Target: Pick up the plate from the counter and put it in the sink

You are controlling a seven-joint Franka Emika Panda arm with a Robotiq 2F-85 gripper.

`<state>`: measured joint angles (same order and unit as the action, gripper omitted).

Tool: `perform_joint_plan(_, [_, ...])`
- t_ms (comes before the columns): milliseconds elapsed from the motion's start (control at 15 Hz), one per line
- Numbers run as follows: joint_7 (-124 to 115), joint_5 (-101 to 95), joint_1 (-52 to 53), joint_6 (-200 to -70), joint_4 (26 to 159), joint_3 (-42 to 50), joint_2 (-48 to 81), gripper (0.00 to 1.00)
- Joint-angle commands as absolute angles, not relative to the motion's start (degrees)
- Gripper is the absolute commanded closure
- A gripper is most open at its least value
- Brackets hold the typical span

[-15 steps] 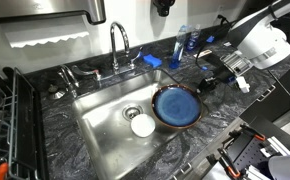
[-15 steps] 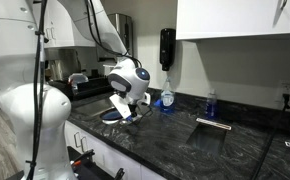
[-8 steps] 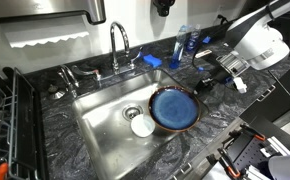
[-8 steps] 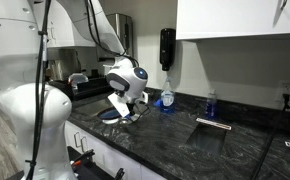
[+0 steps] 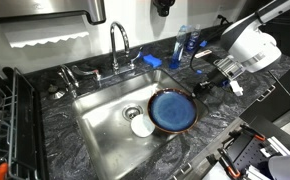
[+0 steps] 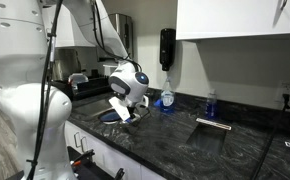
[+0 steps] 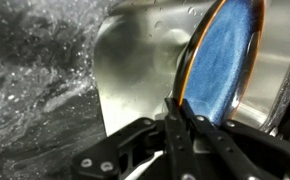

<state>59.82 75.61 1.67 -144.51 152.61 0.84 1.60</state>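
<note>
The steel sink's bottom beyond the white disc is empty, so my gripper will next carry the plate (image 5: 172, 110) outward past that disc, lower it there and release the plate's rim.
The round blue plate (image 5: 172, 110) with a darker rim hangs over the right part of the steel sink (image 5: 103, 135), held at a tilt by its right edge. My gripper (image 5: 199, 87) is shut on that rim from the counter (image 5: 220, 115) side. In the wrist view the plate (image 7: 223, 60) fills the upper right, and the two fingers close on its rim at the gripper (image 7: 181, 105), with the basin (image 7: 135, 60) behind. In an exterior view the gripper (image 6: 123, 112) and plate are small and partly hidden by the arm.
A small white round disc (image 5: 142, 126) lies in the basin beside the drain (image 5: 133, 113). The chrome faucet (image 5: 116, 45) stands behind the sink. A blue bottle (image 5: 189, 42) and a sponge (image 5: 151, 61) sit on the back counter. A dark rack (image 5: 15, 125) stands beside the sink.
The gripper has carried the plate a little further left, so it now sits more over the basin. The white disc has not moved.
</note>
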Motion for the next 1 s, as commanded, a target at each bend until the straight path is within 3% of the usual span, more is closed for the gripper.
perform_joint_plan(0, [65.7,82.6,0.7,-141.0,147.0,0.4,7.9,0.98])
perform_joint_plan(467, [62.9,94.7,5.4,-145.8,139.0,-3.5,14.8,0.98])
perform_joint_plan(933, [54.0,94.0,12.6,-156.2,130.5,-6.8,19.0,0.98])
